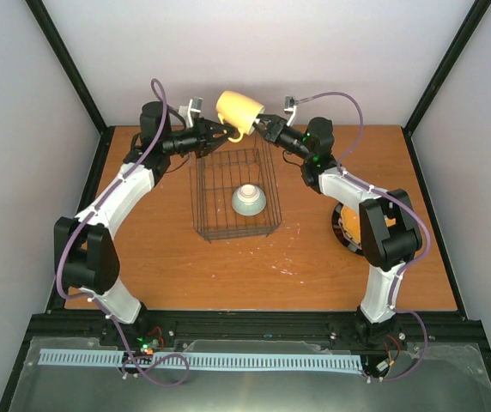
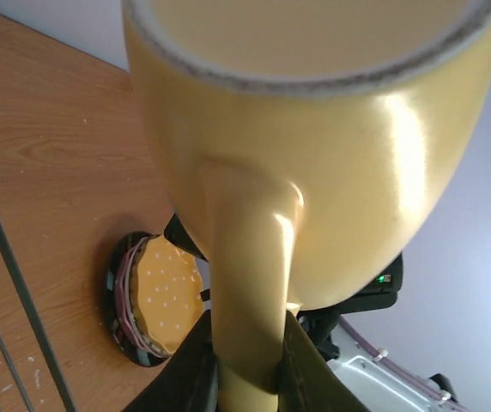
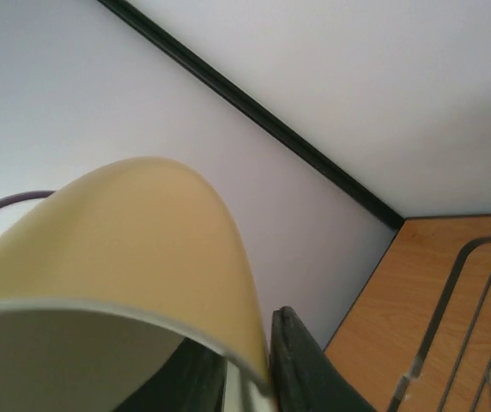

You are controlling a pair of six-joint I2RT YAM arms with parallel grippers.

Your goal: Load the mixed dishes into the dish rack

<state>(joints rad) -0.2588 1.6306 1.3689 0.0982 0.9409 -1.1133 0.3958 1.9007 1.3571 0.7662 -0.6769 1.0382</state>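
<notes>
My left gripper moves back and down into the rack next to release the mug (image 1: 239, 110) on the bare wires beside the bowl, since that spot is empty.
The cream-yellow mug (image 1: 239, 110) hangs in the air above the far end of the dish rack (image 1: 203, 206), tilted on its side. My left gripper (image 1: 228, 130) is shut on the mug's handle (image 2: 245, 292), with a finger on each side. My right gripper (image 1: 261, 124) is shut on the mug's rim (image 3: 117, 240), one finger inside and one finger (image 3: 301, 360) outside. The pale blue-green bowl (image 1: 249, 200) sits upside down inside the rack. The stacked plates (image 1: 346, 225), orange-yellow dotted one on top (image 2: 164, 296), lie on the table to the right, partly hidden by my right arm.
The wire rack stands mid-table, and its wires show in the left wrist view (image 2: 5, 257) and the right wrist view (image 3: 451, 283). Black frame posts and pale walls close in the table's back and sides. My right arm's elbow (image 1: 387, 227) hangs over the plate stack.
</notes>
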